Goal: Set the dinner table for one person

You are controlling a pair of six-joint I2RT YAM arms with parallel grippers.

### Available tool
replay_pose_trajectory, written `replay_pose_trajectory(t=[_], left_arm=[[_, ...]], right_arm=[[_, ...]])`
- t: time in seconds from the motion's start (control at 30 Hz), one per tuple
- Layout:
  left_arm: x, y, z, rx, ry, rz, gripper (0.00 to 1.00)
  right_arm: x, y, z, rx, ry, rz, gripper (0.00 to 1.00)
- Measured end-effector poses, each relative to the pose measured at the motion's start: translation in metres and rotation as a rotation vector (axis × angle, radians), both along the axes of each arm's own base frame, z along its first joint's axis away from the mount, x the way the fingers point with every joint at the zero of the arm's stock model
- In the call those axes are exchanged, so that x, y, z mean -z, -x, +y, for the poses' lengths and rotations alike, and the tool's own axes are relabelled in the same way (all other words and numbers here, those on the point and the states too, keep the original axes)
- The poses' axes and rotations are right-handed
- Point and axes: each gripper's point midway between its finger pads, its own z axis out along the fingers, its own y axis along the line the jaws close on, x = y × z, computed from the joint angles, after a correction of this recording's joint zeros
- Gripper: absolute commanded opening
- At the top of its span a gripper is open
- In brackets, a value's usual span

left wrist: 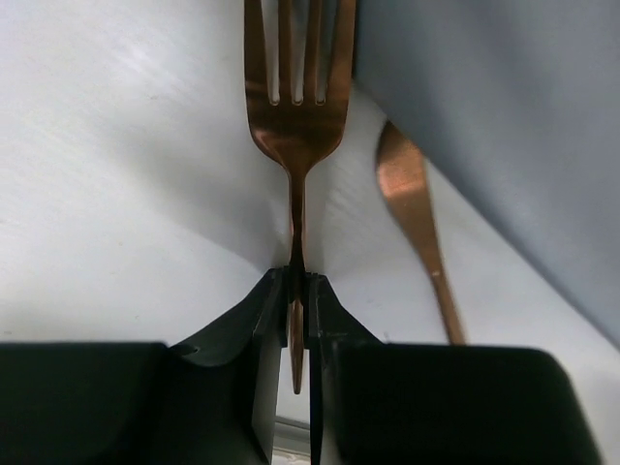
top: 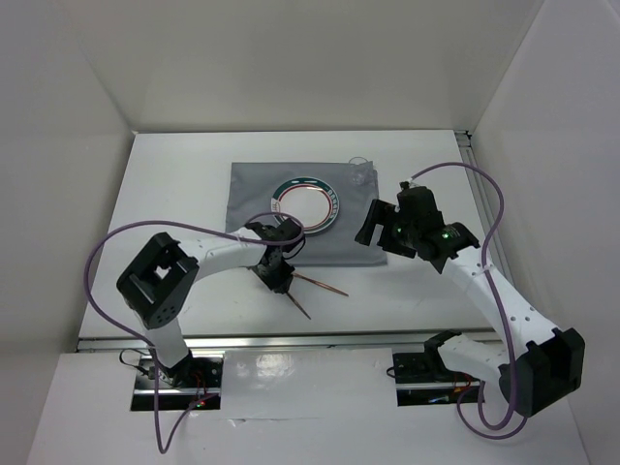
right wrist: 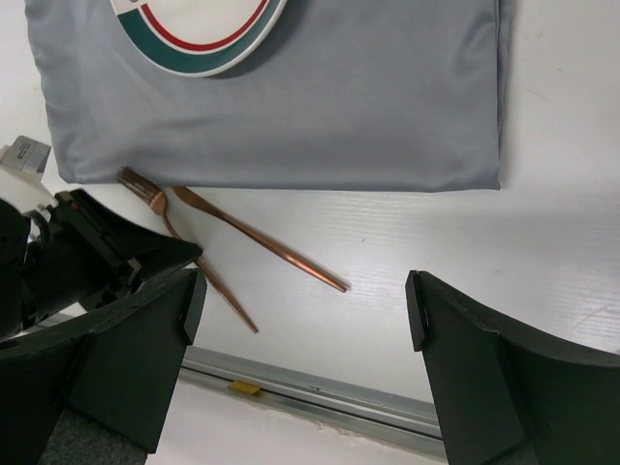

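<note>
Next I need to lift my left gripper outward, turn the slanted fork straight, and lower to release there, since bare cloth beside the plate lies outward of the gripper.
My left gripper (top: 274, 276) is shut on the handle of a copper fork (left wrist: 295, 126), low at the white dinner table (top: 165, 213), just in front of the grey cloth (top: 291, 218). The fork's tines point at the cloth's near edge (left wrist: 504, 126). A copper knife (left wrist: 412, 203) lies on the table right beside the fork and also shows in the right wrist view (right wrist: 262, 237). A white plate with a green and red rim (top: 306, 204) sits on the cloth. My right gripper (top: 373, 231) is open and empty above the cloth's right edge.
A clear glass (top: 360, 172) stands at the cloth's far right corner. The table's metal rail (right wrist: 320, 392) runs along the near edge. White walls close in the left, back and right sides.
</note>
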Motion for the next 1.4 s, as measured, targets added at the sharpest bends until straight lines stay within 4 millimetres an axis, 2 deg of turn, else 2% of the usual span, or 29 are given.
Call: replay_pose_trajectory(t=[0.1,0.17,0.27,0.33,0.4,0.53,0.6,0.67,0.73,0.8,0.87,1.03,1.13,1.27,1.4], left_arm=[[-0.005,0.013,0.006,0.015,-0.021,-0.001,0.0],[-0.016,0.026,0.008,0.033,-0.029,-0.011,0.0],[-0.046,0.038,0.012,0.079,-0.032,-0.072,0.0],[-0.07,0.037,0.016,0.115,-0.035,-0.13,0.0],[-0.096,0.021,0.024,0.176,-0.06,-0.2,0.0],[-0.137,-0.036,0.045,0.269,-0.14,-0.311,0.0],[-0.151,-0.069,0.056,0.32,-0.212,-0.33,0.0],[-0.156,-0.101,0.062,0.358,-0.289,-0.336,0.0],[-0.148,-0.129,0.063,0.423,-0.361,-0.315,0.0],[-0.132,-0.146,0.062,0.483,-0.415,-0.269,0.0],[-0.107,-0.161,0.062,0.544,-0.454,-0.204,0.0],[-0.059,-0.17,0.074,0.634,-0.489,-0.065,0.0],[-0.051,-0.175,0.088,0.647,-0.472,-0.036,0.0],[-0.049,-0.186,0.103,0.654,-0.451,-0.03,0.0],[-0.041,-0.198,0.106,0.665,-0.442,-0.032,0.0]], right_arm=[[0.001,0.0,0.0,-0.003,0.005,0.002,0.97],[0.003,-0.001,-0.001,-0.004,0.01,0.004,0.97],[0.005,-0.002,-0.002,-0.003,0.016,0.01,0.97],[0.008,-0.003,-0.002,-0.004,0.019,0.019,0.97],[0.011,-0.004,-0.001,-0.007,0.019,0.029,0.97],[0.013,-0.003,0.001,-0.013,0.016,0.039,0.97],[0.013,-0.003,0.001,-0.016,0.013,0.04,0.97],[0.013,-0.003,0.002,-0.017,0.012,0.041,0.97],[0.013,-0.003,0.002,-0.017,0.01,0.042,0.97],[0.013,-0.003,0.002,-0.017,0.01,0.042,0.97],[0.013,-0.003,0.002,-0.017,0.01,0.043,0.97],[0.013,-0.002,0.002,-0.017,0.011,0.043,0.97],[0.016,-0.001,0.001,-0.02,0.015,0.048,0.97],[0.03,0.003,0.0,-0.02,0.03,0.085,0.97],[0.042,0.004,0.0,-0.022,0.043,0.123,0.97]])
